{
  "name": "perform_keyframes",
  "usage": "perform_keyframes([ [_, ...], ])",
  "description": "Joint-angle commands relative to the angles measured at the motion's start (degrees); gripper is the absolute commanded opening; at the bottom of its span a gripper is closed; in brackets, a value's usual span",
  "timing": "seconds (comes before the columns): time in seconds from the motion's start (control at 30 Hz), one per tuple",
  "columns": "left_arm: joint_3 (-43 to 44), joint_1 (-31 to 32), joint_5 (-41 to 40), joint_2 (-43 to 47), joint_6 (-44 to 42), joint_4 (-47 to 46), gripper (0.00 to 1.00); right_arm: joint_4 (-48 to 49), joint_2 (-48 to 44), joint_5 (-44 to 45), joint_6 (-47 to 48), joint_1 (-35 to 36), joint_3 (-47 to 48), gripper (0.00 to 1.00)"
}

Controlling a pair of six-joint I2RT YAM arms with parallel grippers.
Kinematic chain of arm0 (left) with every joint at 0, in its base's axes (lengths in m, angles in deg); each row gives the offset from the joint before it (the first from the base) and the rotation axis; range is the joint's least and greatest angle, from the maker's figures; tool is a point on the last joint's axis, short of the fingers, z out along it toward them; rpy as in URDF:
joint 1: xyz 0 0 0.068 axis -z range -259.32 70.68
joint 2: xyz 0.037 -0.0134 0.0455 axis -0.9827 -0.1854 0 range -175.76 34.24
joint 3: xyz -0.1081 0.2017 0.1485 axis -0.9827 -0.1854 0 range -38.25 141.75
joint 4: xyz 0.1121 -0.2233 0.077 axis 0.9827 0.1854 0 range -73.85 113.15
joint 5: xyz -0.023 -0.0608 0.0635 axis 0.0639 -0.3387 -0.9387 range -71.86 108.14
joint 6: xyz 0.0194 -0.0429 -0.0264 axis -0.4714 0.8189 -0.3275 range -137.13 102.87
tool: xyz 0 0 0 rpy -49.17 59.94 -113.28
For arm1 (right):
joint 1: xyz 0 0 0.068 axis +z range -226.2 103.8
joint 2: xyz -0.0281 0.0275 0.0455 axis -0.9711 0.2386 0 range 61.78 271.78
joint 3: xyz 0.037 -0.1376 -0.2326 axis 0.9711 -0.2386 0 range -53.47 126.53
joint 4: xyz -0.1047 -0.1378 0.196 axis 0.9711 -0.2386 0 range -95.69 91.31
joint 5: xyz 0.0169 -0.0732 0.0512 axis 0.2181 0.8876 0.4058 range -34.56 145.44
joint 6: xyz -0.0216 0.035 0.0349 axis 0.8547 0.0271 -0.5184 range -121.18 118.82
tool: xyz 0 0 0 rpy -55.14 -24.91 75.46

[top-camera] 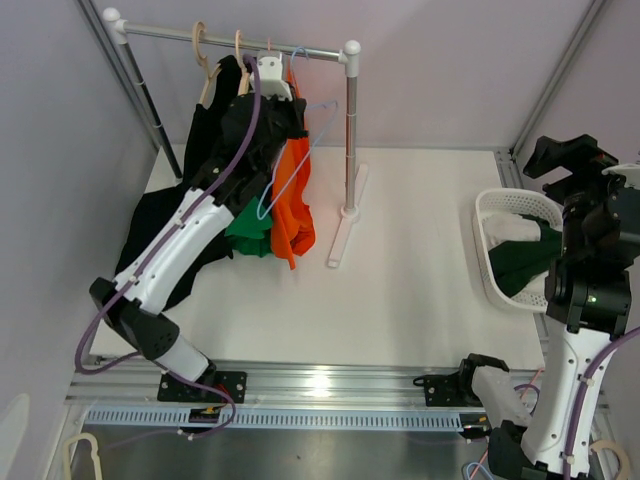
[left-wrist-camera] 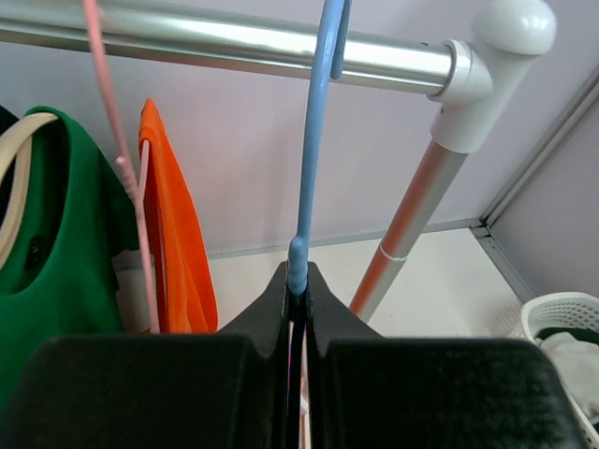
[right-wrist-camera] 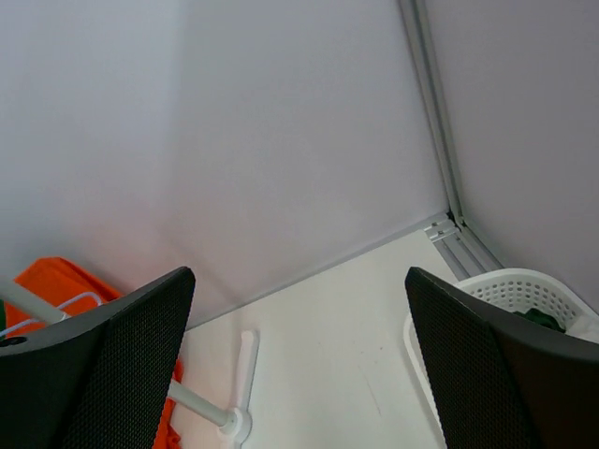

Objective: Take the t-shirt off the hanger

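Note:
The tip of the blue hanger's hook (left-wrist-camera: 312, 140) is still on my side of the bar. My left gripper should move the hook outward over the rack's bar (left-wrist-camera: 234, 42) and toward the post nearer the basket, lower it onto the bar and open there.
An orange t-shirt (top-camera: 293, 200) hangs on a pink hanger (left-wrist-camera: 112, 122) from the rack's rail (left-wrist-camera: 234, 42); it also shows in the left wrist view (left-wrist-camera: 173, 253). To its right a bare blue hanger (left-wrist-camera: 312, 140) is up at the rail, its hook not yet over it. My left gripper (left-wrist-camera: 298, 281) is shut on that blue hanger's neck just below the rail; in the top view it (top-camera: 290, 108) is up among the clothes. My right gripper (right-wrist-camera: 298, 273) is open and empty, held high at the right (top-camera: 572, 160) over the basket.
A green shirt (top-camera: 250, 228) and a black garment (top-camera: 215, 130) hang left of the orange one. The rack's right post (top-camera: 350, 130) stands on a white foot (top-camera: 343, 235). A white basket (top-camera: 490, 205) with green and white clothes sits at the table's right edge.

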Motion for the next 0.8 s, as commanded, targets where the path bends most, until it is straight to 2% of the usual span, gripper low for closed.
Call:
perform_keyframes([
  [0.0,5.4,-0.3,-2.4,-2.9,-1.2,-4.3,0.01,0.4,0.6,-5.8,1.7,0.3,-1.2,0.99],
  [0.2,10.9,-0.4,-3.6,-7.2,-1.5,-5.3,0.01,1.0,-1.0,-7.1,2.5,0.3,-3.0,0.99],
  [0.57,12.9,0.5,-0.5,-12.4,-1.9,-4.3,0.01,1.3,-1.3,-9.5,2.2,0.4,-4.8,0.99],
  [0.63,12.4,0.6,5.3,-12.6,-3.3,-5.0,0.01,1.3,-1.2,-10.0,2.2,0.3,-4.8,0.99],
  [0.7,12.6,0.7,6.9,-13.1,-4.1,-5.1,0.01,1.1,-1.3,-10.4,2.2,0.3,-4.6,1.0],
  [0.73,12.9,0.7,6.8,-13.1,-3.9,-4.8,0.07,1.0,-1.3,-10.4,2.2,0.4,-4.3,0.99],
  [0.77,13.0,0.7,6.1,-12.7,-3.8,-4.6,0.32,0.8,-1.3,-10.4,2.2,0.4,-4.2,0.99],
])
